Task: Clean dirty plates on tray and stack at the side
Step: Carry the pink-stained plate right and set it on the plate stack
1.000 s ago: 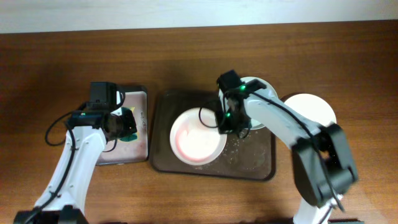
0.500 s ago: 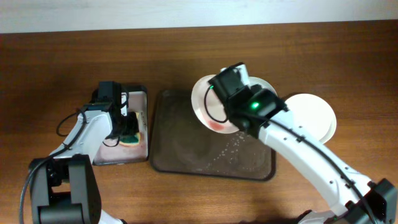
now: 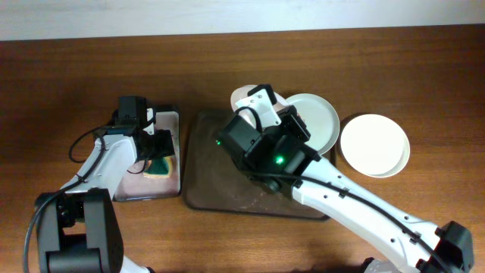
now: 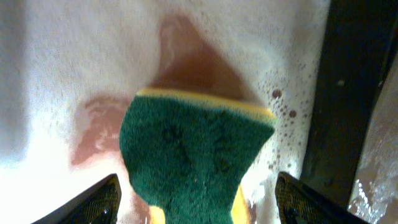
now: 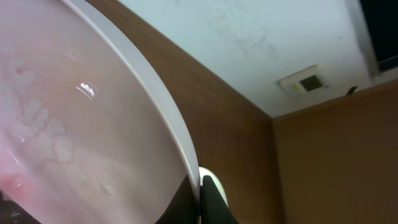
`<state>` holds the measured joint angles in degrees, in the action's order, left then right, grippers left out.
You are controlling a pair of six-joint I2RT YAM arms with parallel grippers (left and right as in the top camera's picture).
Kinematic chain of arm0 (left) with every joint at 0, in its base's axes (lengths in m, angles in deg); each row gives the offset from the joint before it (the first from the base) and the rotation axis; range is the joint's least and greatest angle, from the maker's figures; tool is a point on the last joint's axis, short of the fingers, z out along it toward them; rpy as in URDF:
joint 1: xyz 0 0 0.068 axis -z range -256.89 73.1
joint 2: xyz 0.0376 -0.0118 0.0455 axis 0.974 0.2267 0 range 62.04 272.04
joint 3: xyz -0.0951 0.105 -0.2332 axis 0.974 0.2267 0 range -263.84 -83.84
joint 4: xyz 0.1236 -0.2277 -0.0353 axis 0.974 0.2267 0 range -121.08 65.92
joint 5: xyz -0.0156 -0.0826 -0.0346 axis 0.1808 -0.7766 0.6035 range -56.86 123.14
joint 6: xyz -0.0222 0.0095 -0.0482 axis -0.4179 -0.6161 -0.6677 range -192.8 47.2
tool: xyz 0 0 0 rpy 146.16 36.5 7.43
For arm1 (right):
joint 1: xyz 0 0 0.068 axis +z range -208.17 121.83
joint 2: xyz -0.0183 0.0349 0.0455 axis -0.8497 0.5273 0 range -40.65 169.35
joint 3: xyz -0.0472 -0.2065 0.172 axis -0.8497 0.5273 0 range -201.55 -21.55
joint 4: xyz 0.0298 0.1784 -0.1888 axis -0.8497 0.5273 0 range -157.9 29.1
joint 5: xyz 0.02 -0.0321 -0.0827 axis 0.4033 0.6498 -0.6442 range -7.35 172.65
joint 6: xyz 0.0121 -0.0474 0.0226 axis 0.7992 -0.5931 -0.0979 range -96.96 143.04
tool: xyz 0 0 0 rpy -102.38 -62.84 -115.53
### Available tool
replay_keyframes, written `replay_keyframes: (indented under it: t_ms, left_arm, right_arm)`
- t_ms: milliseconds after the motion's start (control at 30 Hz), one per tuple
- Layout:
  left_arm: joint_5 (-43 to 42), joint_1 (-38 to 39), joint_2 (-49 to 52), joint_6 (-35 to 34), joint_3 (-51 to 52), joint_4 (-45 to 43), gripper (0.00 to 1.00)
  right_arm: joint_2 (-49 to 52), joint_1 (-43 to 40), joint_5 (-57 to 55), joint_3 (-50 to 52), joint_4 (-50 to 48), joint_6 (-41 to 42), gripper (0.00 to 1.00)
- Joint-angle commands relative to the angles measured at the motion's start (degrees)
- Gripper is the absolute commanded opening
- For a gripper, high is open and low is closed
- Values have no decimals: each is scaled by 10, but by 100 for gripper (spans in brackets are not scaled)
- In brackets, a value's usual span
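Note:
My right gripper's plate swings to the right in the overhead view next and comes down flat onto the third plate (image 3: 375, 145), which already lies off the tray.
My right gripper (image 5: 200, 202) is shut on the rim of a white plate (image 5: 74, 124) with a wet pinkish film, held up on edge above the dark brown tray (image 3: 208, 178). In the overhead view the right arm hides nearly all of this plate. A second white plate (image 3: 318, 120) lies at the tray's far right corner. A third plate (image 3: 373, 144) rests on the table to the right of the tray. My left gripper (image 4: 199, 211) is open, its fingers (image 4: 93, 202) wide on either side of a green and yellow sponge (image 4: 193, 155).
The sponge (image 3: 159, 165) lies in a smaller black tray (image 3: 129, 189) with a pale, soapy inside, left of the brown tray. Foam specks dot the brown tray's floor. A pale wall runs along the table's far edge.
The left gripper has opened and let go of the sponge, which now lies in the small tray. The right arm has lifted its plate up off the brown tray.

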<state>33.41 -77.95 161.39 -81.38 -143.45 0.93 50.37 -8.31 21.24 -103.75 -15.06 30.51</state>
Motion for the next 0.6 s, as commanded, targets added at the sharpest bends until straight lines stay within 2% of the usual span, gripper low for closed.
replay_keyframes:
  t_ms: [0, 167, 367, 433, 500, 533, 567]
  left_arm:
    - [2, -2, 19, 5, -12, -5, 78]
    - [2, -2, 47, 5, -12, -14, 77]
    - [26, -2, 60, 5, -12, -45, 65]
    - [26, -2, 60, 5, -12, -56, 50]
    - [26, -2, 60, 6, -12, -73, 14]
    - [26, -2, 60, 6, -12, -78, 0]
    - [26, -2, 60, 6, -12, -85, 0]
  right_arm:
    - [-3, 16, -52, -5, -4, 7, 4]
    - [-3, 6, -5, -5, 4, 61, 4]
    - [-6, -55, 93, -5, 45, 160, 4]
    - [-13, -88, 124, -5, 56, 178, 4]
    - [-28, -129, 165, -5, 64, 186, 4]
    - [-35, -148, 186, -5, 66, 186, 4]
    - [-48, -184, 226, -5, 70, 186, 4]
